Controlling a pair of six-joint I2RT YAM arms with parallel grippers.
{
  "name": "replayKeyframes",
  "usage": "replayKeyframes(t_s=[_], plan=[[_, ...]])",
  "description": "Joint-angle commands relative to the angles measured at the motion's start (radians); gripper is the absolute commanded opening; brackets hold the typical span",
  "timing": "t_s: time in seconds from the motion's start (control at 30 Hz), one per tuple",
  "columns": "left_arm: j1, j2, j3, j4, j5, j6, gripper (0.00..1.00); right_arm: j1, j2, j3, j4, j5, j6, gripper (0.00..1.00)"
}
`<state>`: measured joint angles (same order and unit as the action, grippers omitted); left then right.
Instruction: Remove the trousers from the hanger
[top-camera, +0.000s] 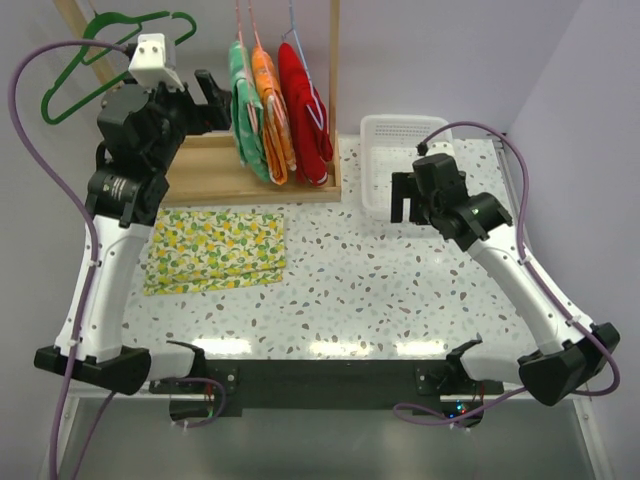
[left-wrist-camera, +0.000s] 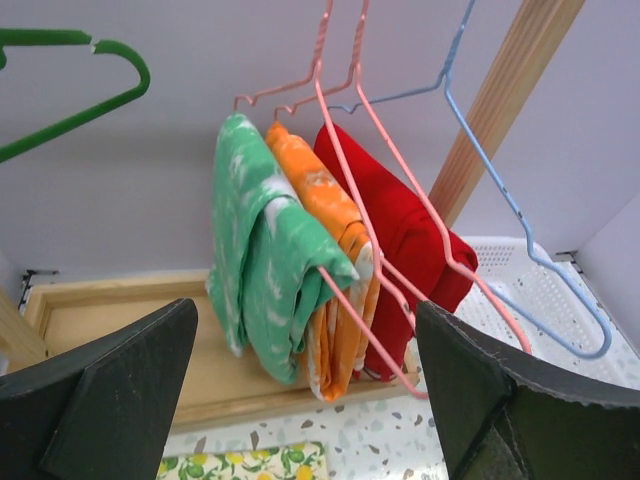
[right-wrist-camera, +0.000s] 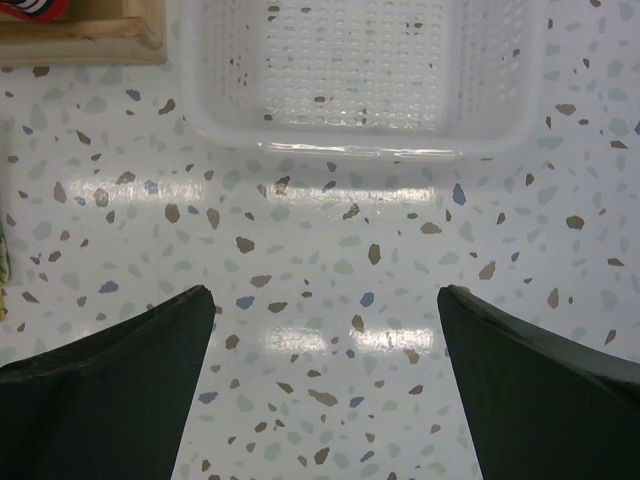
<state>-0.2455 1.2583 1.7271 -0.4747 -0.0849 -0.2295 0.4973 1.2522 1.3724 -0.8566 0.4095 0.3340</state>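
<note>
Next, my left gripper moves outward and toward the green trousers to close on their pink hanger's sloping near arm, since that wire is bare of cloth.
Three small trousers hang side by side on wire hangers from a wooden rack: green, orange and red. The green and orange pairs are on pink hangers. A blue hanger shows beside the red pair. My left gripper is open, just left of the green trousers and facing them, with nothing between its fingers. My right gripper is open over bare table in front of the basket.
A white perforated basket stands at the back right. A lemon-print cloth lies flat at the left. An empty green hanger hangs behind the left arm. The rack's wooden base and post stand at the back.
</note>
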Motion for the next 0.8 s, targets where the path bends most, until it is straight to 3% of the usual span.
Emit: replayKeyframes(t_s=[0.0,0.13,0.37,0.63,0.77], plan=[[-0.006,0.124,0.123,0.018,0.036,-0.022,0.95,0.003,0.022,0.024,0.004,0.015,0.025,0.99],[-0.006,0.251,0.244,0.005,0.030,-0.025,0.91,0.003,0.030,0.021,0.008,0.022,0.028,0.99],[-0.006,0.300,0.172,0.174,0.005,-0.018,0.89,0.004,0.033,-0.004,0.024,0.003,0.037,0.99],[-0.006,0.432,0.293,0.157,-0.071,-0.007,0.89,0.003,0.070,-0.015,0.022,0.006,0.025,0.99],[-0.008,0.493,0.356,0.154,-0.171,0.007,0.84,0.003,0.090,-0.016,0.021,0.026,0.011,0.99]])
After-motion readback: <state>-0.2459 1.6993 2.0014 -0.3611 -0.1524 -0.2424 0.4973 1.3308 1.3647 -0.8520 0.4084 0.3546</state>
